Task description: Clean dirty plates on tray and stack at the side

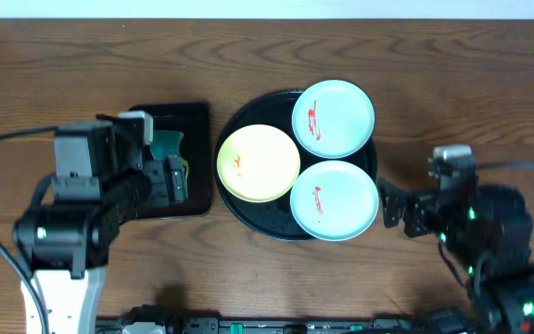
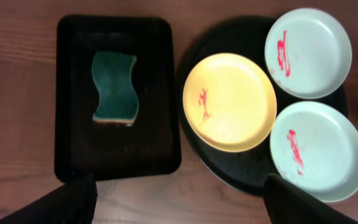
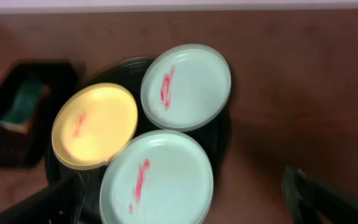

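Observation:
I need to move my right gripper to the left in the overhead view and down to the yellow plate's rim, where bare tray leaves room for my fingers.
Three dirty plates lie on the round black tray: a pale yellow plate at its left, a pale blue-green plate at the back and another blue-green plate at the front. Each has red sauce smears. They also show in the left wrist view: the yellow plate, the back plate, the front plate. My left gripper is open and empty, left of the tray. My right gripper is open and empty, right of the tray, near the front plate.
A smaller rectangular black tray stands left of the round tray and holds a green sponge. Bare wooden table lies behind and to the right of the trays.

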Motion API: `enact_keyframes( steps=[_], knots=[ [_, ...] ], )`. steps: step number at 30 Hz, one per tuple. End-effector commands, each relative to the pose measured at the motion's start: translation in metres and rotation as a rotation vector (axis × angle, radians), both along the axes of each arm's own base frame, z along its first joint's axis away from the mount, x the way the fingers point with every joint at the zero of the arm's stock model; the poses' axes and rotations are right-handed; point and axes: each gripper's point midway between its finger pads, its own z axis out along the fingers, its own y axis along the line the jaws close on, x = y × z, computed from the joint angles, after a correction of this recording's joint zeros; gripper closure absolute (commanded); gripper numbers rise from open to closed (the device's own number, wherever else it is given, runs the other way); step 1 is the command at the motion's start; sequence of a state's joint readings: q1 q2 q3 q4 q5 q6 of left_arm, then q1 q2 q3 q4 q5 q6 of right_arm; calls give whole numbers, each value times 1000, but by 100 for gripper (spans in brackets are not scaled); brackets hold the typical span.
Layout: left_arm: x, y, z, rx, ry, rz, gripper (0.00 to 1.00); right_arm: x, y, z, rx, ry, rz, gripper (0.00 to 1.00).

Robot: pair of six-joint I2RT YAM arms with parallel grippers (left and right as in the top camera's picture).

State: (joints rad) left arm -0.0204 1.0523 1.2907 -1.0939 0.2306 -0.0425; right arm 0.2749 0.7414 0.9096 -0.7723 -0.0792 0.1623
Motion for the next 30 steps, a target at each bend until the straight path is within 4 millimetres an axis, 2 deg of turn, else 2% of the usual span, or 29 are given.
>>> enact_keyframes(
  steps=[1,4,7,9,11,13,14,17,19,22,26,30],
  knots=[
    [6,0,7,12,13,-21,14,9,8,14,-28,71,30,1],
    [9,0,5,14,20,-22,14,15,10,9,-69,216,31,1],
    [14,2,4,28,11,-27,14,42,18,0,-91,292,30,1],
    [15,2,5,28,8,-26,14,56,28,-4,-64,289,50,1],
    [15,2,5,28,8,-26,14,65,50,-7,-1,289,149,1],
    [15,2,4,28,9,-27,14,72,72,-7,30,263,270,9],
    [15,2,4,29,9,-26,14,77,77,-9,39,259,273,15],
    [17,3,3,38,10,-24,14,93,96,-19,64,266,248,21],
    [19,9,-3,57,35,5,14,102,111,-30,79,286,224,23],
    [26,31,-17,121,94,118,14,111,135,-51,85,343,196,31],
    [33,49,-29,149,150,202,14,123,156,-83,71,433,112,35],
    [38,71,-42,174,206,298,14,129,170,-118,76,527,30,46]
  ],
)
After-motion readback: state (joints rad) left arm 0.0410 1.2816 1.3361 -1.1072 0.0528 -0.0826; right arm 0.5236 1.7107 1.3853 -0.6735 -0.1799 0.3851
